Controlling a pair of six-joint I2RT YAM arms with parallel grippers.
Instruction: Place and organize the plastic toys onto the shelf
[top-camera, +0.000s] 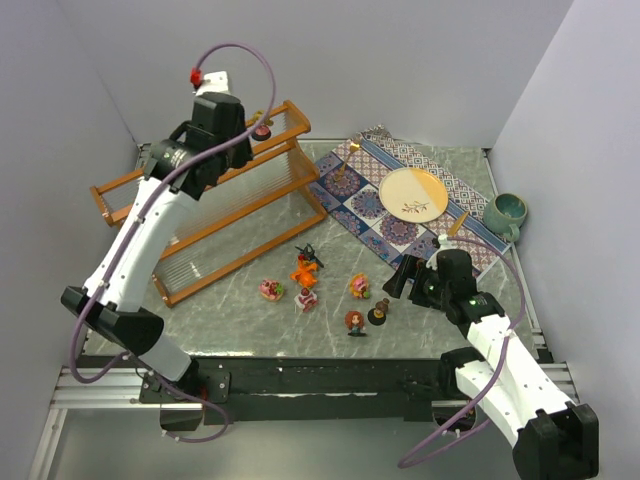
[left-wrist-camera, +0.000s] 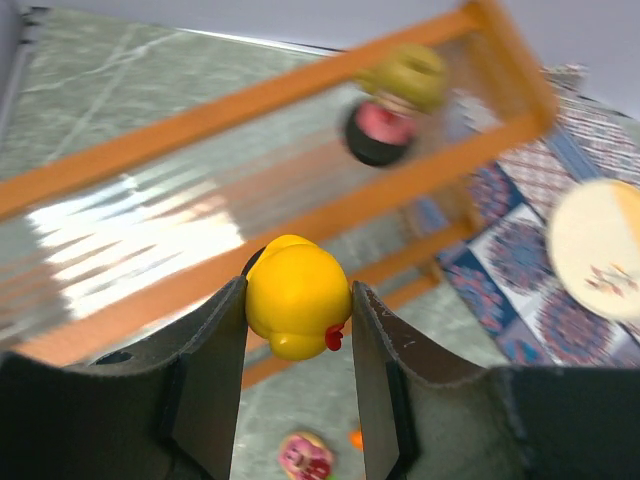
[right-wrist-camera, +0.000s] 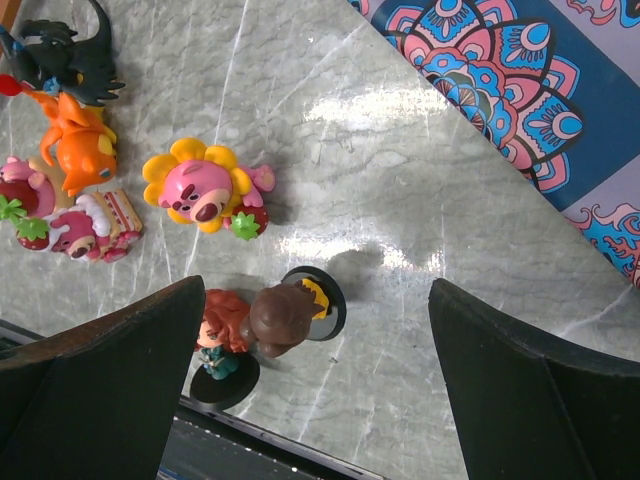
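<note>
My left gripper moves the yellow-headed toy outward next, then down onto the clear top level beside the big-headed doll, since it's empty between the shelf's rails.
My left gripper is shut on a yellow-headed toy, held above the shelf with its orange-brown rails. One big-headed doll stands on the shelf's top tier. On the table lie a black spiky toy, an orange one, two pink ones, a flowery pink one, a red-haired doll and a brown-haired doll. My right gripper hangs open above the two dolls, the brown-haired one between its fingers and untouched.
A patterned blue mat with a round plate lies at the back right. A teal mug stands by the right wall. The table's near edge with a black rail runs just in front of the dolls.
</note>
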